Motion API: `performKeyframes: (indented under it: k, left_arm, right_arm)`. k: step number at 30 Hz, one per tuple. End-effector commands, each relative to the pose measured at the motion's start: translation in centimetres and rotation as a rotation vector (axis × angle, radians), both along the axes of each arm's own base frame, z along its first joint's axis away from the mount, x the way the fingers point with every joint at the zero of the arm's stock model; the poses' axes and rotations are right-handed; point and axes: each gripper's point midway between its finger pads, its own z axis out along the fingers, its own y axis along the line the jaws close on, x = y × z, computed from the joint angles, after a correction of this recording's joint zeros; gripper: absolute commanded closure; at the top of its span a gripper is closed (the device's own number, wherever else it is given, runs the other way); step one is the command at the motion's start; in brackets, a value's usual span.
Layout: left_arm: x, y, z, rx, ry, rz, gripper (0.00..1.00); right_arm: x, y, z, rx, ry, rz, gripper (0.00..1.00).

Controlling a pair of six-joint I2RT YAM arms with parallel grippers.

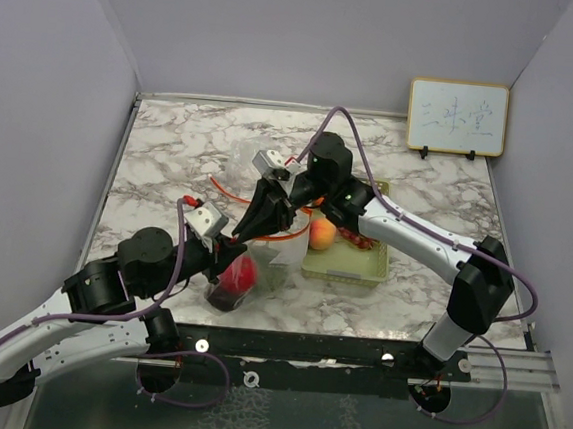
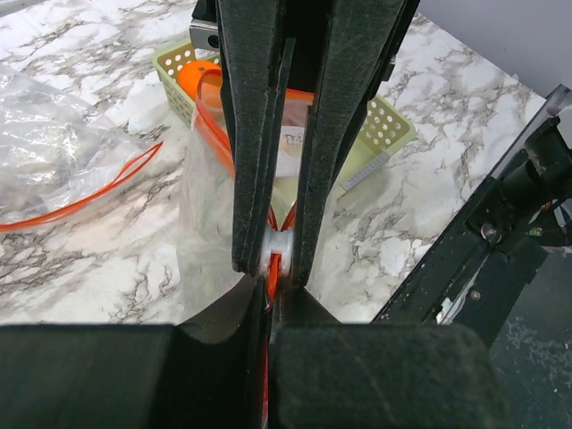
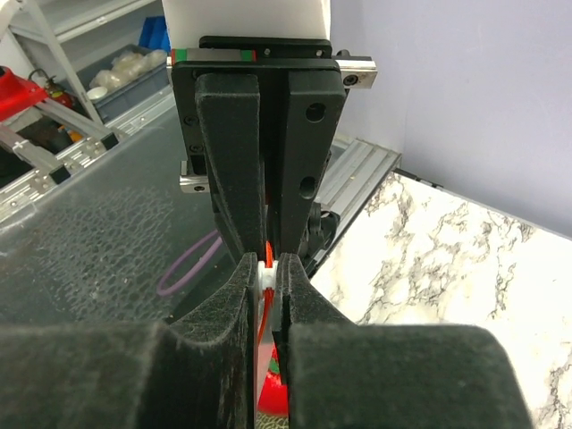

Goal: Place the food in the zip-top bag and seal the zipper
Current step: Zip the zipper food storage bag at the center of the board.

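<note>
The orange zipper is open beyond the white slider (image 3: pixel 266 271), so my right gripper needs to pull outward along it, away from my left gripper, and let go at the zipper's far end.
A clear zip-top bag (image 1: pixel 254 264) with an orange zipper stands on the table near the front, with a red fruit (image 1: pixel 239 274) inside. My left gripper (image 1: pixel 230 246) is shut on the bag's zipper edge (image 2: pixel 271 279). My right gripper (image 1: pixel 245 233) meets it tip to tip and is shut on the white slider (image 3: pixel 266 271), which also shows in the left wrist view (image 2: pixel 273 250). The red fruit (image 3: pixel 273 395) shows below my right fingers. An orange-peach fruit (image 1: pixel 322 234) lies in the pale green tray (image 1: pixel 347 267). A green melon shows through the clear bag, beside the red fruit.
A second clear bag (image 1: pixel 243 166) with an orange zipper lies open behind the grippers; it also shows in the left wrist view (image 2: pixel 63 143). Small red items (image 1: pixel 360 242) lie in the tray. A small whiteboard (image 1: pixel 457 117) stands at the back right.
</note>
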Motion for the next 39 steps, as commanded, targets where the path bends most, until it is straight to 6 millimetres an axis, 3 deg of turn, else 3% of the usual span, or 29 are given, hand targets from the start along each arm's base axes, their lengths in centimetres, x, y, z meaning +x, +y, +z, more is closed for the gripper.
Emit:
performKeyframes:
  k: [1, 5, 11, 22, 31, 39]
  left_arm:
    - [0.3, 0.5, 2.6, -0.080, -0.056, 0.030, 1.00]
    - [0.2, 1.4, 3.5, -0.098, -0.072, 0.052, 1.00]
    - [-0.1, 3.3, 5.0, -0.143, -0.103, 0.095, 1.00]
    - [0.2, 5.4, 5.6, -0.153, -0.115, 0.171, 1.00]
    - [1.4, 7.7, 6.0, -0.154, -0.135, 0.304, 1.00]
    - [1.7, 9.0, 6.9, -0.179, -0.160, 0.360, 1.00]
  right_arm:
    - [-0.3, 0.1, -0.2, -0.020, -0.009, 0.002, 0.98]
    - [1.1, 0.5, -1.4, -0.072, -0.030, -0.098, 0.98]
    - [4.9, 0.0, -3.7, -0.162, -0.055, -0.273, 0.98]
    - [9.2, -3.4, -4.8, -0.182, -0.052, -0.402, 0.98]
    - [12.7, -6.7, -7.7, -0.238, -0.007, -0.513, 0.98]
    - [14.3, -8.2, -8.8, -0.254, 0.017, -0.568, 0.98]
